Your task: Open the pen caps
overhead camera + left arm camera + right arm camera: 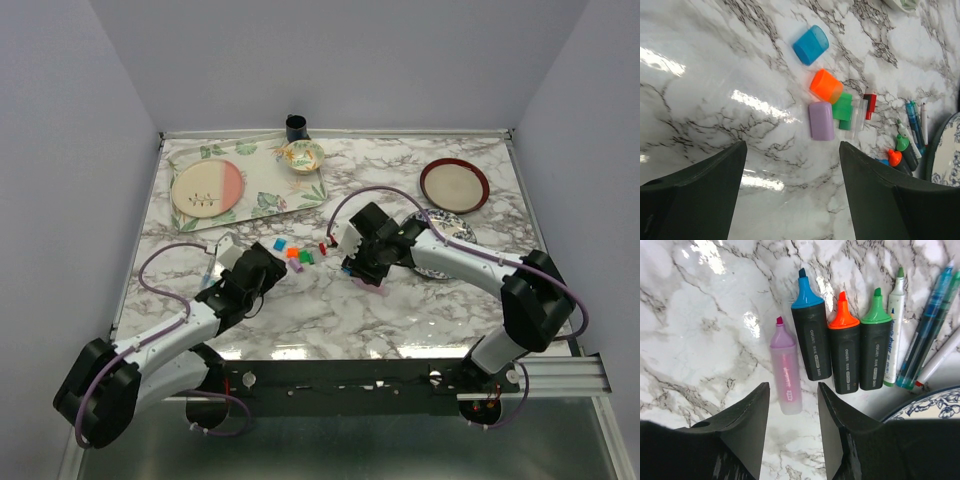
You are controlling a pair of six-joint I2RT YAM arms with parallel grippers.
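The purple cap already lies loose, so my left gripper will next lower over the dark blue pen with the clear cap, to the left in the top view and away from the purple cap.
Loose pen caps lie in a cluster on the marble: blue (810, 45), orange (826, 86), purple (821, 120), green (842, 107) and red (869, 103); the cluster also shows in the top view (295, 252). My left gripper (792, 150) is open and empty, just short of the purple cap. My right gripper (792, 390) is open, its jaws either side of the bottom end of an uncapped translucent pink highlighter (786, 375). Beside it lie uncapped black highlighters with blue (810, 340), orange (843, 347) and green (875, 345) tips.
Thin pens (927, 330) lie right of the highlighters, next to a blue-patterned plate (925, 407). A leaf-print tray (270, 195) at the back holds a pink plate (208, 187) and a small bowl (303, 155). A black cup (296, 127) and a red plate (454, 185) stand further back.
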